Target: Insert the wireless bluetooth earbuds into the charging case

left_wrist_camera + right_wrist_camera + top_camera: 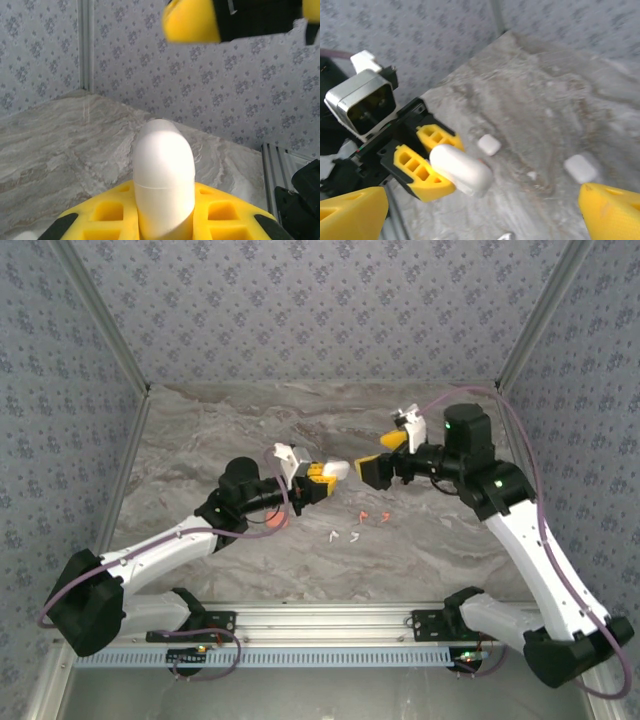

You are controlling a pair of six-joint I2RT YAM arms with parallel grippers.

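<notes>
The left gripper tilts downward next and lowers the white charging case (pixel 336 469) onto the clear patch of bare marble beside the orange-red earbuds to release it.
My left gripper (pixel 322 478) is shut on a closed white charging case (pixel 336 469), held above the table with its rounded end toward the right arm. In the left wrist view the case (pixel 164 175) stands between the yellow fingers (pixel 225 212). My right gripper (pixel 378 452) faces it from a short distance, open and holding nothing. Its wrist view shows the left gripper (pixel 432 157) with the case (pixel 461 170) sticking out. On the table below lie two orange-red earbuds (pixel 374 515) and two white earbuds (pixel 341 536). One white earbud (pixel 506 235) sits at the bottom edge.
Two more small white cases (pixel 489 145) (pixel 580 168) lie on the marble table (pixel 200 440). An orange-red object (pixel 276 523) shows partly under the left arm. Patterned walls enclose the table on three sides, and a metal rail (pixel 320 615) runs along the near edge.
</notes>
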